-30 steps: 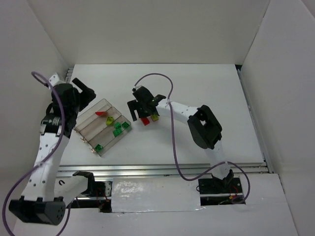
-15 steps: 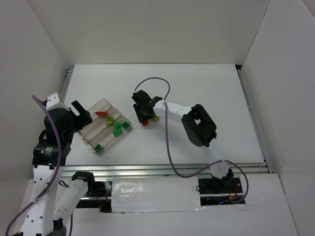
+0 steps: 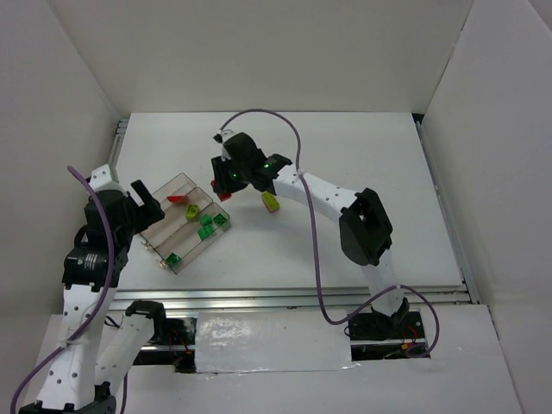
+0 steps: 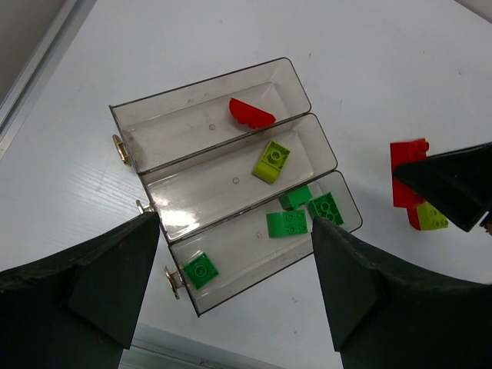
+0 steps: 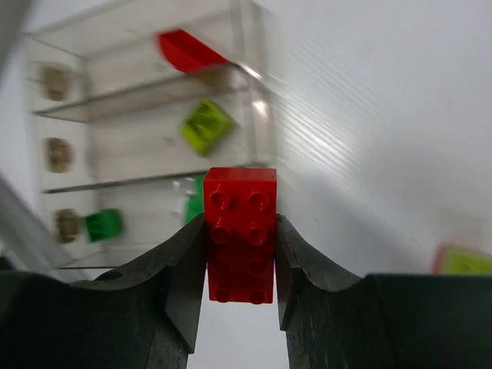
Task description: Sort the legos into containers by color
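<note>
The trough with the red curved piece (image 4: 251,113) lies to my right gripper's left in the top view, so next I carry the matching red lego over it and release.
The containers are a clear three-trough tray (image 3: 164,226) (image 4: 138,131) left of centre. One trough holds a red curved piece (image 4: 251,113), the middle one a yellow-green lego (image 4: 271,161), and the third several green legos (image 4: 287,223). My right gripper (image 3: 227,183) (image 5: 240,257) is shut on a red lego (image 5: 240,234) (image 4: 404,172), held above the table just beyond the tray's far right end. A yellow-green lego (image 3: 271,203) (image 5: 463,261) lies on the table beside it. My left gripper (image 3: 143,203) (image 4: 237,224) hangs open above the tray's near end, holding nothing.
White walls close in the table on three sides. A metal rail (image 3: 285,297) runs along the near edge. The right arm's purple cable (image 3: 259,116) loops above the table's back half.
My right gripper shut on the red lego, lifted it and carried it left toward the tray, leaving the yellow-green lego on the table. The left arm drew back and down.
</note>
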Tool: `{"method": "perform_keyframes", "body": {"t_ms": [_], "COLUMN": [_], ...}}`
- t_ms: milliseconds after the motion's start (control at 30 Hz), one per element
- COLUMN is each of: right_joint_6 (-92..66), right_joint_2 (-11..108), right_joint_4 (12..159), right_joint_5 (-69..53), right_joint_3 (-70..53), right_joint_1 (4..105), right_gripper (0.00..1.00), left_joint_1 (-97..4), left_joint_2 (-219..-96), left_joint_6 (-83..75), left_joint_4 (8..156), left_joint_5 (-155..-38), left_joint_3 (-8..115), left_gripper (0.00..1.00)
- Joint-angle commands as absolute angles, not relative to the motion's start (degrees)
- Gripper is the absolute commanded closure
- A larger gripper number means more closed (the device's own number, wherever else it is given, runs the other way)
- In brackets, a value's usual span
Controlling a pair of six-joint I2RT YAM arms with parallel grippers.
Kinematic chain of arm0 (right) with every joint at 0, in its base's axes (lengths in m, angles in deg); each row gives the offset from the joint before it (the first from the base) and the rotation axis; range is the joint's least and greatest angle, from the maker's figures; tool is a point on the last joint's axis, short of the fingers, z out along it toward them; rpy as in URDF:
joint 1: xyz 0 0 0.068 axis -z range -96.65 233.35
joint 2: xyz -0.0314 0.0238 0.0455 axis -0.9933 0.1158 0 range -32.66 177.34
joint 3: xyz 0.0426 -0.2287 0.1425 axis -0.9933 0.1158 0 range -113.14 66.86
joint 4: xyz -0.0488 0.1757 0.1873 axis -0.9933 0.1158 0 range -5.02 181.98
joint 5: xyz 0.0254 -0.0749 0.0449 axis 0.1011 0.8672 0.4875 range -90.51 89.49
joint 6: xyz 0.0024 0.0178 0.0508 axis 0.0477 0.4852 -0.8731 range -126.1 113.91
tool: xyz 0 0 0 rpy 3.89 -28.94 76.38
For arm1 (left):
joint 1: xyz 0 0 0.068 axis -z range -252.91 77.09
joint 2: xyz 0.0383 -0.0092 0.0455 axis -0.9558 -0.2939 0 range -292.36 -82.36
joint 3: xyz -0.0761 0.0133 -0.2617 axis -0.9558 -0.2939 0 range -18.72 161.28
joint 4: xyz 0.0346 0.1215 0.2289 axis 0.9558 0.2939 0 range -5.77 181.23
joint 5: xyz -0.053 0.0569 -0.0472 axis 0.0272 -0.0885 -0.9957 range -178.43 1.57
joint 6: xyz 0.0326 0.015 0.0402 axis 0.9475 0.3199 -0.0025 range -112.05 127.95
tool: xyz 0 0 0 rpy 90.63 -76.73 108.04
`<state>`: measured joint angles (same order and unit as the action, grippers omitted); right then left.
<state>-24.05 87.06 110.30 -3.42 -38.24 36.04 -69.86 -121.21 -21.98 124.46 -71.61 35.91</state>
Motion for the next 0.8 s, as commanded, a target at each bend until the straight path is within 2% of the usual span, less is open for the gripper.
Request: {"method": "perform_keyframes", "body": {"t_ms": [0, 267, 433, 567, 700, 767], "right_joint_6": [-27.3, -46.1, -53.9, -54.8, -57.6, -58.0], "right_joint_2": [88.8, 97.8, 104.3, 111.2, 115.1, 116.0], "right_joint_4": [100.3, 77.4, 71.9, 73.5, 74.1, 74.3], "right_joint_5": [-14.7, -13.9, -7.6, -3.1, -2.9, -3.0], "right_joint_3": [-42.6, -47.5, -53.4, -61.1, -65.8, -65.9], "right_joint_1": [34.2, 33.5, 31.8, 30.4, 30.3, 30.2], "right_gripper": [1.0, 0.94, 0.91, 0.88, 0.71, 0.6], "left_joint_1": [-69.9, -70.6, -71.2, -71.4, -71.5, -71.4], "left_joint_2": [-120.1, -118.0, -117.5, -116.8, -116.4, -116.2], "left_joint_6": [-21.0, -21.3, -21.5, -21.4, -21.1, -21.0], "left_joint_4": [122.5, 122.2, 122.4, 122.2, 121.9, 121.8], "left_joint_5": [-71.1, -70.3, -70.4, -70.8, -72.2, -72.4], "left_joint_3": [36.1, 35.9, 36.0, 36.0, 35.7, 35.7], "left_gripper": [0.07, 0.07, 0.07, 0.07, 0.06, 0.06]}}
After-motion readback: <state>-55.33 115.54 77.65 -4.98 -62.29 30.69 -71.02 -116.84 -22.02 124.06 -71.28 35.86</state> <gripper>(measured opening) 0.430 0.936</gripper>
